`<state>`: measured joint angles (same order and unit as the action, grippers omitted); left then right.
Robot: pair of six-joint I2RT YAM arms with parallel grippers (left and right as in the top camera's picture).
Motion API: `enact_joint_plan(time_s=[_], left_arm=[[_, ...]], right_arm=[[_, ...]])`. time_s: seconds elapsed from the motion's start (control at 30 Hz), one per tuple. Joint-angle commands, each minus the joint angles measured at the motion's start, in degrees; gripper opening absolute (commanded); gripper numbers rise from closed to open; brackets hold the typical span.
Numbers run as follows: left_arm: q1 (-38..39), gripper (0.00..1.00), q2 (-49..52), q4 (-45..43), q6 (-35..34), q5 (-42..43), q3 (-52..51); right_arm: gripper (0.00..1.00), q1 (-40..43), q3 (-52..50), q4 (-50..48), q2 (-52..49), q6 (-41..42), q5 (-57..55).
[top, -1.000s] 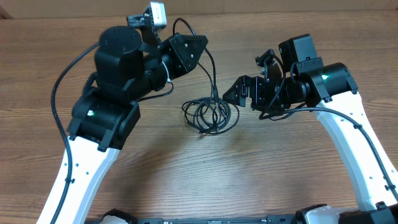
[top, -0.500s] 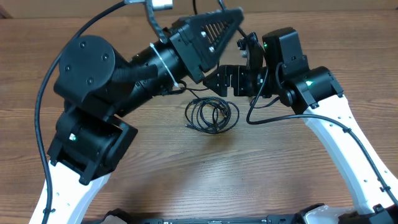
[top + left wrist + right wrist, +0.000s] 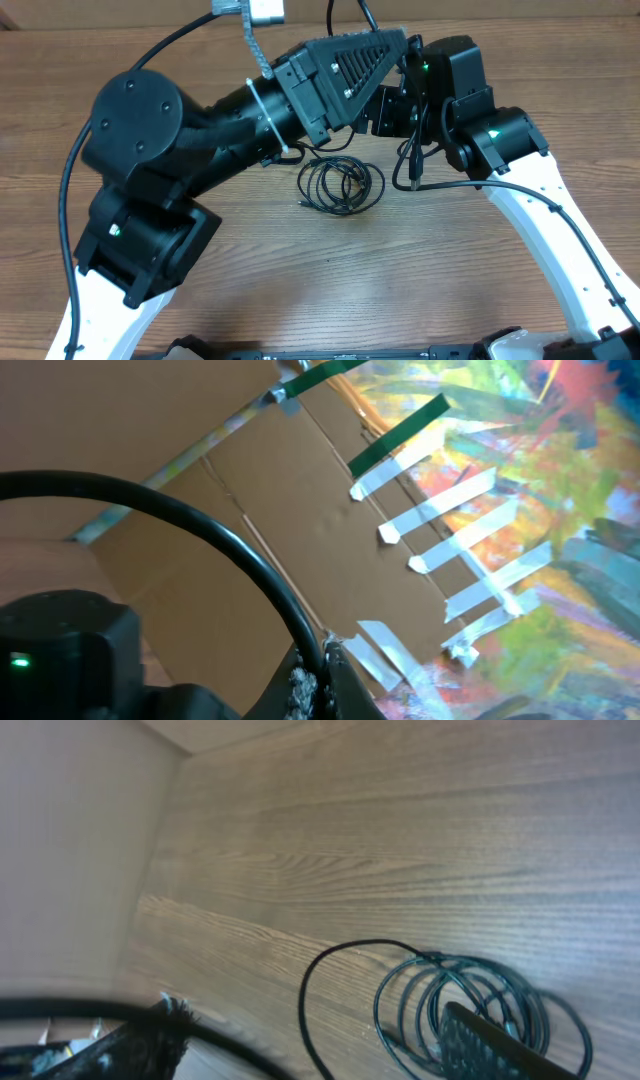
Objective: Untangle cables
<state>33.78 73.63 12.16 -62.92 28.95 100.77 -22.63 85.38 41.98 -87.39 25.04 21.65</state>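
The left gripper next needs to move down and to the left in the overhead view, toward the bare wood [image 3: 257, 202] beside the coil, so the piece of cable it releases stays off the coil's loops.
A coil of thin black cables [image 3: 341, 186] lies on the wooden table at the centre. My left gripper [image 3: 398, 42] is raised high above the back of the table. In the left wrist view the left gripper [image 3: 322, 678] is shut on one black cable strand [image 3: 200, 520], which arcs away to the left. My right gripper [image 3: 388, 110] sits just behind the coil, partly hidden under the left one. In the right wrist view the right gripper [image 3: 320, 1050] stands open, its fingers wide apart. The coil [image 3: 470, 1000] lies by its right finger and a blurred strand [image 3: 80, 1010] crosses the left one.
A cardboard wall [image 3: 520, 15] runs along the back of the table. The left wrist view faces cardboard with tape strips [image 3: 440, 510] and a colourful painted sheet [image 3: 560, 450]. A thick black wire [image 3: 72, 180] loops beside the left arm.
The left arm has risen and swung right over the table's back, carrying its strand up. The right gripper has moved left and back toward it, and its jaws have narrowed a little.
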Motion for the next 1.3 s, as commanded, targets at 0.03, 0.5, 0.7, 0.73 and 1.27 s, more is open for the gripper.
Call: enact_joint_plan(time_s=[0.03, 0.5, 0.7, 0.73, 1.27], left_arm=[[0.4, 0.04, -2.4, -0.7, -4.0, 1.1, 1.7], [-0.1, 0.04, -2.3, 23.2, 7.9, -38.4, 1.7], [-0.1, 0.07, -1.4, 35.6, 16.0, -58.8, 1.7], [-0.1, 0.11, -1.1, 36.8, 19.3, -60.7, 1.7], [-0.1, 0.31, 3.2, 47.1, 30.4, -50.2, 1.7]], right_arm=[[0.56, -0.2, 0.1, -0.4, -3.0, 0.3, 0.5], [0.04, -0.2, 0.1, 6.7, -3.3, 3.5, 17.3], [0.04, -0.2, 0.1, 11.6, -3.2, 3.4, 17.3], [0.04, -0.2, 0.1, 11.6, -3.0, 3.0, 17.3], [0.04, -0.2, 0.2, 9.1, 4.4, -18.4, 34.0]])
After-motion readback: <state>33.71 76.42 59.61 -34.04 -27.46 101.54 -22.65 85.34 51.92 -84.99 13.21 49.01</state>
